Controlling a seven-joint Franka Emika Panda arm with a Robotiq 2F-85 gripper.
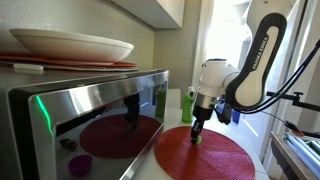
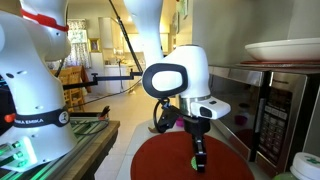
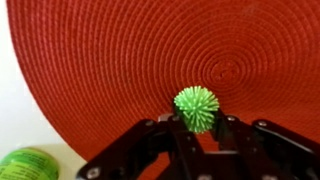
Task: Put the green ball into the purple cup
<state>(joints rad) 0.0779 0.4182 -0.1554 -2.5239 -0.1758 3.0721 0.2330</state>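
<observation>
My gripper lifts with the ball (image 3: 196,107) pinched past the mat's edge next. It then lowers to release it over the purple cup, which stands beyond that edge from it.
The green ball (image 3: 196,107) is a small spiky lime-green sphere. It sits between my gripper's (image 3: 198,122) two black fingertips, which press on both its sides, low over the round dark-red mat (image 3: 120,60). In both exterior views the gripper (image 1: 197,130) (image 2: 198,155) points straight down at the mat (image 1: 205,155) (image 2: 170,160), with a speck of green at its tips (image 1: 197,138) (image 2: 195,162). The purple cup itself shows just beyond the gripper in the second exterior view. A purple shape (image 1: 78,163) also shows in the microwave door's reflection.
A steel microwave (image 1: 90,110) (image 2: 275,110) stands right beside the mat, with plates (image 1: 70,45) stacked on top. A green bottle (image 1: 187,105) stands behind the mat by the wall, and its top shows in the wrist view (image 3: 28,163). The bottle's white cap shows near the microwave.
</observation>
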